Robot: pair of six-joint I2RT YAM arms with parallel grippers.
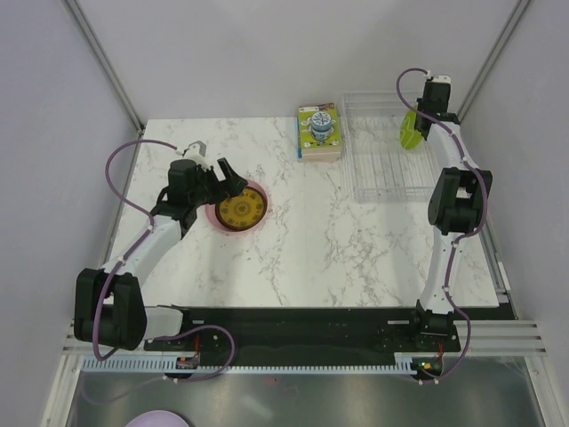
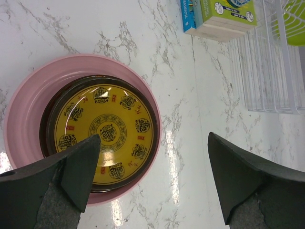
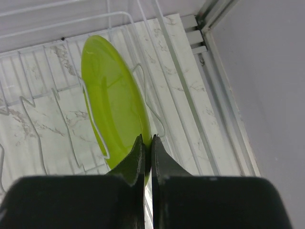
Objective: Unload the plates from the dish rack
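Note:
I should move my left gripper to the right in the top view next, to the lime green plate's free edge, and pinch the plate there, opposite my right gripper.
The yellow patterned plate (image 1: 242, 209) lies stacked in a dark-rimmed plate inside the pink plate (image 1: 216, 216) on the table's left; the stack also shows in the left wrist view (image 2: 105, 131). My left gripper (image 1: 229, 181) is open just above the stack's edge, its fingers (image 2: 78, 164) wide apart and empty. The lime green plate (image 1: 409, 130) stands on edge in the clear dish rack (image 1: 382, 169) at the back right. My right gripper (image 3: 147, 143) is shut on the lime green plate's (image 3: 112, 102) rim.
A green-yellow printed box (image 1: 320, 132) lies just left of the rack, also in the left wrist view (image 2: 221, 16). A pale lavender disc (image 1: 158, 419) sits below the table's near edge. The enclosure's right wall and frame (image 3: 224, 95) stand close to the rack.

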